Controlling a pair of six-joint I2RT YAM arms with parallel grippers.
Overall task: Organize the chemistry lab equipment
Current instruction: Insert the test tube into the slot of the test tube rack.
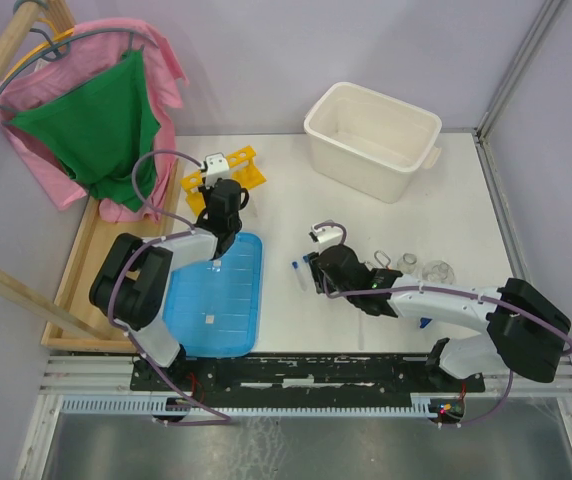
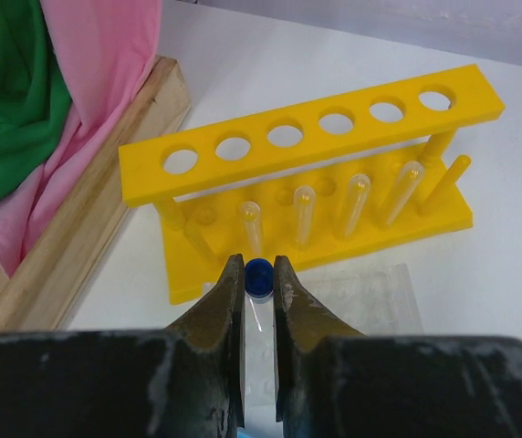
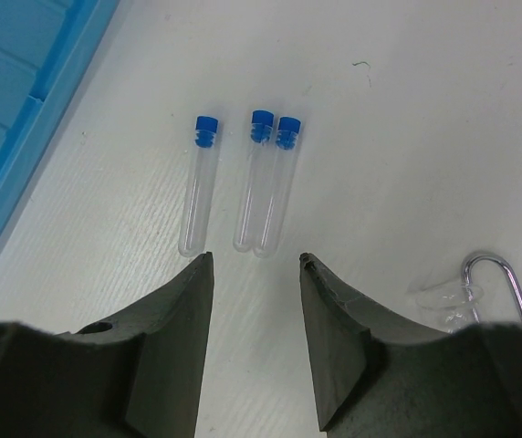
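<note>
The blue-capped tube hangs upright above the clear rack's end (image 2: 259,339) by the wooden tray, so my left gripper needs to go straight down there next and release it.
The yellow tube rack (image 2: 307,146) stands just ahead of my left gripper (image 2: 258,265), which is shut on a clear blue-capped tube (image 2: 259,276). Several clear tubes (image 2: 357,203) stand in the rack's lower row. In the top view the left gripper (image 1: 228,192) is close to the rack (image 1: 251,172). My right gripper (image 3: 254,260) is open and low over the table, its tips just short of three blue-capped tubes (image 3: 254,178) lying side by side. Small glass flasks (image 1: 436,268) and the metal tongs (image 3: 494,274) lie to its right.
A flat blue lid (image 1: 221,295) lies between the arms, its edge (image 3: 5,91) left of the loose tubes. The white tub (image 1: 371,135) stands at the back right. A wooden tray edge (image 2: 69,246) with pink and green cloth (image 1: 106,120) borders the left.
</note>
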